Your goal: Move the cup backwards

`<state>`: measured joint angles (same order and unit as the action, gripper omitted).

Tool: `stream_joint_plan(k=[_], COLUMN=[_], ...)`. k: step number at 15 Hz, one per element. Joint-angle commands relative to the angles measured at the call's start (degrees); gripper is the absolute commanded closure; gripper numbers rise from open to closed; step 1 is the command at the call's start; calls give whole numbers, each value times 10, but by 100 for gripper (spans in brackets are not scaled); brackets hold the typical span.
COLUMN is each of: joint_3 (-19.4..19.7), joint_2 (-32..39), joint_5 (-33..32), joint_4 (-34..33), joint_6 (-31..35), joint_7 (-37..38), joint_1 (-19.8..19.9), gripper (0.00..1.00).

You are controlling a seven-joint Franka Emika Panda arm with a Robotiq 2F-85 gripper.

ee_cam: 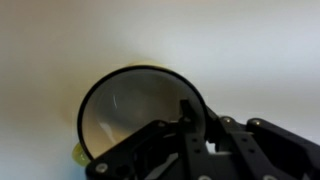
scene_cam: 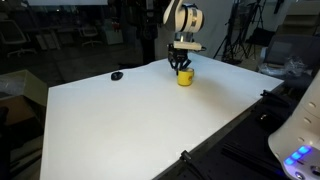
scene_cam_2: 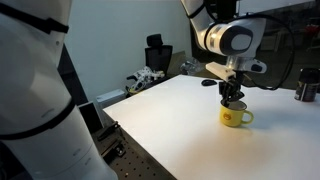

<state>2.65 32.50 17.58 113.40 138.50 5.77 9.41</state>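
Observation:
My gripper should carry the cup outward next, onto bare white table before the table's far edge.
The small yellow cup (scene_cam: pixel 185 77) stands on the white table (scene_cam: pixel 140 120) near its far edge. It also shows in an exterior view (scene_cam_2: pixel 236 117) with its handle out to the side. My gripper (scene_cam: pixel 181 67) comes straight down onto the cup's rim (scene_cam_2: pixel 232 100). In the wrist view the cup's round dark-rimmed opening (ee_cam: pixel 130 110) fills the middle. One finger is inside the rim and one outside, and the gripper (ee_cam: pixel 190 118) is shut on the wall. The cup's base still looks to rest on the table.
A small black flat object (scene_cam: pixel 117 75) lies on the table, apart from the cup. A dark object (scene_cam_2: pixel 306 92) stands at the table's far side. Tripods and chairs stand beyond the table. The table's front edge (scene_cam: pixel 215 140) borders dark equipment.

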Motion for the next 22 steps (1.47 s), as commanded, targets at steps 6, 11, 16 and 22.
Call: stream_joint_plan(k=[6, 11, 16, 22], joint_3=[5, 19, 19, 12], joint_2=[140, 201, 219, 218], joint_5=[-104, -148, -130, -110], joint_4=[-263, -367, -398, -402], joint_6=[-173, -165, -125, -123], joint_7=[19, 50, 87, 97], joint_1=[-57, -86, -83, -74], gripper=[97, 97, 97, 97])
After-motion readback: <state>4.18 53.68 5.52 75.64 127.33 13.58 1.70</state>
